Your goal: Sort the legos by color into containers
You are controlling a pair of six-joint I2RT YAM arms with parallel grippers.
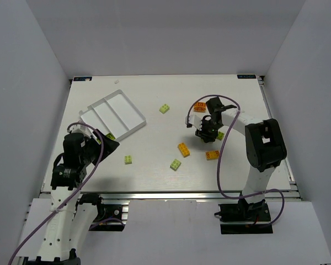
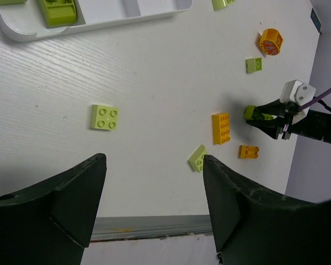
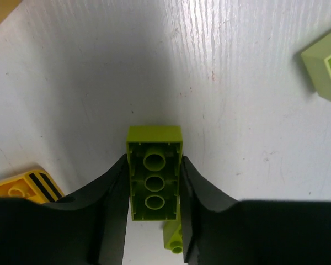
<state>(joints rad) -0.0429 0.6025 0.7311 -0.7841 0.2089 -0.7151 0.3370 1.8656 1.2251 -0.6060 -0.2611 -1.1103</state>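
Observation:
The tray section holding matching lime point(image 1: 94, 121) is to the left of my right gripper in the top view, so next I should lift, move across to that section and let go of the lego.
My right gripper point(image 3: 154, 160) is shut on a lime green lego point(image 3: 154, 138), held upside down so its hollow underside shows, just above the table. A smaller lime piece point(image 3: 175, 238) lies under it. From above, the right gripper point(image 1: 208, 132) is right of centre. My left gripper point(image 2: 154, 165) stands open with nothing between its fingers, near the table's front edge, beside the white tray point(image 1: 133, 113). One tray compartment point(image 2: 99, 23) holds a lime lego point(image 2: 58, 11). Loose on the table are pale green legos point(image 2: 104, 117) point(image 2: 198, 158) and orange ones point(image 2: 222, 127) point(image 2: 248, 152).
More loose pieces lie at the far side: a lime lego point(image 1: 164, 108) and an orange one point(image 1: 199, 107). A pale green brick point(image 3: 325, 69) and a yellow-orange striped piece point(image 3: 22, 186) flank the right gripper. Grey walls enclose the table; its metal front rail point(image 2: 154, 225) is close to the left gripper.

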